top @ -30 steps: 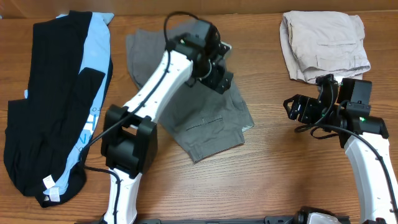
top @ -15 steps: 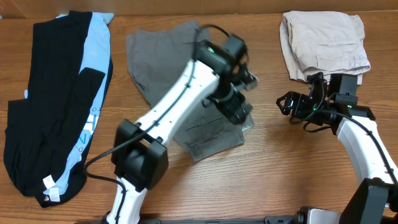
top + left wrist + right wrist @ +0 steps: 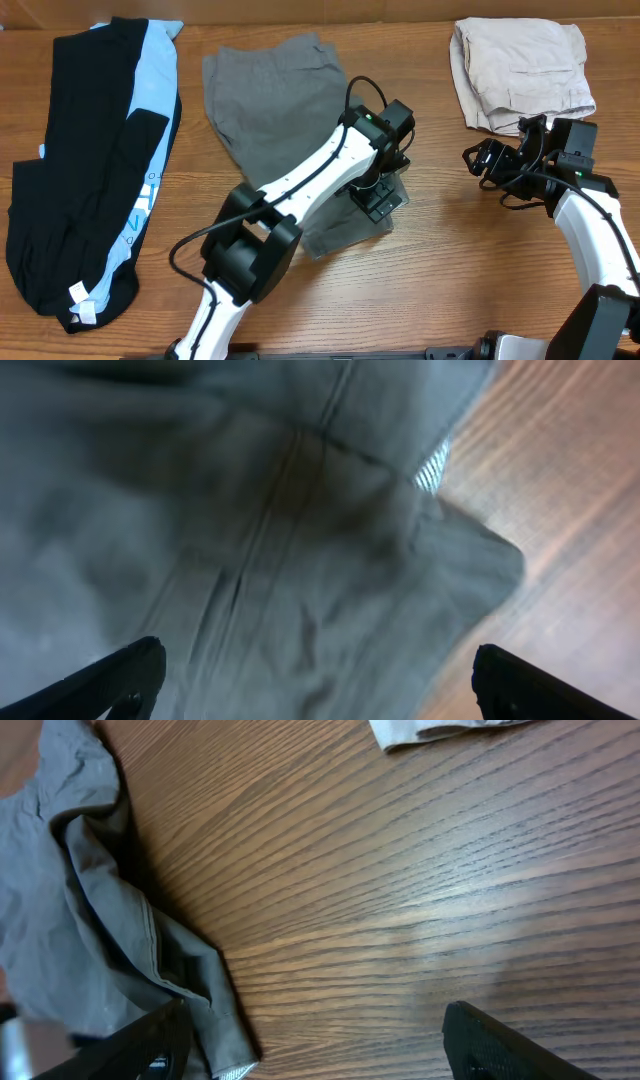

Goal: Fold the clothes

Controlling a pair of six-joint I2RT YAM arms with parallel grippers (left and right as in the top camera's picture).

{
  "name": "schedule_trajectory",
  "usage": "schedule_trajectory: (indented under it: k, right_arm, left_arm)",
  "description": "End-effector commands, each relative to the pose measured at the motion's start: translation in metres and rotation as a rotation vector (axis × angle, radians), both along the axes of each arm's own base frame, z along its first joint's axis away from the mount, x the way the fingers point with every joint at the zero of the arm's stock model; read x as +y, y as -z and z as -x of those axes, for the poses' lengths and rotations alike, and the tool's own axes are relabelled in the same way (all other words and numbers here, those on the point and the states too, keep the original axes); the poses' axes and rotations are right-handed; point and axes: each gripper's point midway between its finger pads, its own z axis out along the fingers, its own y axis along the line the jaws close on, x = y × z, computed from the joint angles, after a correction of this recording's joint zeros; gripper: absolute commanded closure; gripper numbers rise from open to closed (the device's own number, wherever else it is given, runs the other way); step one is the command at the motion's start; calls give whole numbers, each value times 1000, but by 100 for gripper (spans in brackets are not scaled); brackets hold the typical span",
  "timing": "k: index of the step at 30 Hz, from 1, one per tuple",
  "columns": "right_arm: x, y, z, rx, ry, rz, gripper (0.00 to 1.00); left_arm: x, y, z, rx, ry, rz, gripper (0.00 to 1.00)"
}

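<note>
I will first move my left gripper to the right in the overhead view and then down onto the raised fold [image 3: 401, 191] [image 3: 416, 432] beside the hem. The cloth stands up there, so I can pinch it.
The taupe-grey shorts [image 3: 270, 110] lie spread across the middle of the table, slanting from back left to front right. My left gripper [image 3: 380, 198] hovers over their front right corner. In the left wrist view it [image 3: 322, 680] stands wide open, with rumpled grey cloth [image 3: 250, 540] filling the space below the jaws and nothing pinched. My right gripper [image 3: 487, 162] is open above bare wood to the right of the shorts. In the right wrist view it [image 3: 322, 1042] has its left finger [image 3: 150, 1042] near the hem of the grey shorts [image 3: 80, 920].
Folded beige shorts [image 3: 520, 70] lie at the back right, just behind my right gripper; their edge [image 3: 430, 730] shows in the right wrist view. Black and light-blue garments [image 3: 90, 150] are piled along the left side. The left arm [image 3: 300, 190] crosses over the grey shorts.
My left gripper has swung from the back part of the grey shorts to their front right corner. The right gripper has shifted only slightly.
</note>
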Motion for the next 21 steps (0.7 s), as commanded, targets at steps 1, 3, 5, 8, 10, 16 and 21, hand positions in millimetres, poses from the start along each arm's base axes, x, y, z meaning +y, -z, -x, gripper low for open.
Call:
schedule_trajectory:
  k: [1, 3, 5, 8, 10, 16, 21]
  right_arm:
    - [-3, -10, -7, -30, 5, 2, 16]
    - [-2, -10, -7, -29, 5, 1, 16]
    - [-3, -10, -7, -28, 6, 4, 16]
    - [-6, -9, -7, -23, 14, 18, 16]
    - [-7, -8, -6, -19, 20, 26, 16]
    - [-9, -6, -5, -9, 26, 36, 16]
    - [-9, -6, -5, -9, 26, 37, 16]
  left_arm:
    - [-8, 15, 5, 6, 170, 5, 0]
    - [-12, 19, 10, 6, 268, 5, 0]
    - [-19, 21, 19, 6, 365, 6, 0]
    - [-29, 21, 27, -2, 415, 13, 0]
    - [-34, 21, 33, -3, 446, 13, 0]
    - [-43, 24, 47, -18, 482, -20, 0]
    - [-34, 38, 30, -102, 398, -110, 11]
